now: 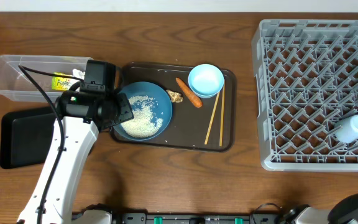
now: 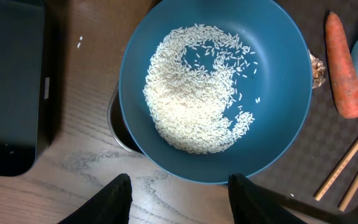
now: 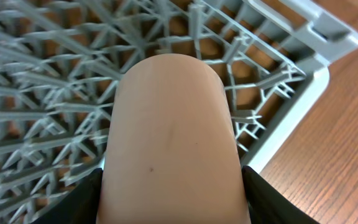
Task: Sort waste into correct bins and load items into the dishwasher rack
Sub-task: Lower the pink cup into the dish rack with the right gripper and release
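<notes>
The rack has empty slots, so my right gripper will next lower the small white-pink cup among the rack's wires near its corner, beside the other cup.
A dark blue plate-bowl (image 1: 157, 102) (image 2: 216, 87) full of loose white rice (image 2: 194, 93) sits at the left end of the brown serving tray (image 1: 227, 140). My left gripper (image 2: 182, 200) stands open at the bowl's near rim, with only bare wood between its fingers. On the tray also lie a light blue bowl (image 1: 205, 80), an orange carrot (image 1: 189, 92) (image 2: 344, 68), a brownish scrap (image 1: 175, 96) and chopsticks (image 1: 215, 115) (image 2: 350, 165). My right gripper (image 3: 173, 205) is shut on the small white-pink cup (image 3: 169, 137) (image 1: 352, 129) over the grey dishwasher rack (image 1: 303, 93) (image 3: 36, 81), near its front right corner.
The clear tub (image 1: 11, 78) at the far left holds a yellow-green wrapper (image 1: 63, 81). The flat black tray (image 1: 20, 140) (image 2: 8, 87) lies in front of it, left of the blue bowl. A few rice grains (image 2: 80, 42) lie on the wood beside the black tray.
</notes>
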Robot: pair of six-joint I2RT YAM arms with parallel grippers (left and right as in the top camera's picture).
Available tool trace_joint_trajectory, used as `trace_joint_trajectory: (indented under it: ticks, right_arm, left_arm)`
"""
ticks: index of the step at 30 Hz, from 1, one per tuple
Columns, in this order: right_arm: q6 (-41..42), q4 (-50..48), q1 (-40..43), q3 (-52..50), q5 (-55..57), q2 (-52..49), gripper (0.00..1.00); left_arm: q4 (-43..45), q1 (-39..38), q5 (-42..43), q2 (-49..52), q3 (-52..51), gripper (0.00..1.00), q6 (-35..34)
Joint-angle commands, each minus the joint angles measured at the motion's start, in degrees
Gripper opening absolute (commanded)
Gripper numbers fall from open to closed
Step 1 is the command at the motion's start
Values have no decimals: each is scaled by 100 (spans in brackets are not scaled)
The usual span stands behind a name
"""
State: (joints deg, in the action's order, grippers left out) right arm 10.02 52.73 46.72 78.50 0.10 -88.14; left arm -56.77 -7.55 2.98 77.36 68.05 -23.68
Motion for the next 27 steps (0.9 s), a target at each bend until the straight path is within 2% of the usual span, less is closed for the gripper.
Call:
trace_joint_trajectory:
  ticks: [1,9,13,17,19,21,22,23,27]
  right_arm:
    - [343,-70,160,94,308,-212,27]
    - [372,-328,249,94,313,-581,27]
    - [369,-402,249,94,310,-793,35]
    - [369,-444,249,94,271,-951,53]
    - [369,-544,249,94,111,-960,70]
    - [369,-592,249,96,-127,-957,91]
    - [369,-608,249,96,-280,-957,96]
    - [367,-625,249,103,-435,-957,99]
    - [365,-669,232,160,-1180,-837,99]
  left_arm:
    - [-26,24,-87,-26,74,51,96]
    - [-111,24,-87,-26,74,51,96]
    - [-109,24,-87,-26,74,51,96]
    - [-107,24,-87,-26,74,52,96]
    - [-107,24,-87,-26,74,57,96]
    - [-107,24,-87,-26,74,60,94]
    - [-107,24,-87,-26,74,61,94]
    - [-107,24,-87,-26,74,61,96]
    - [-109,24,-87,-26,74,62,96]
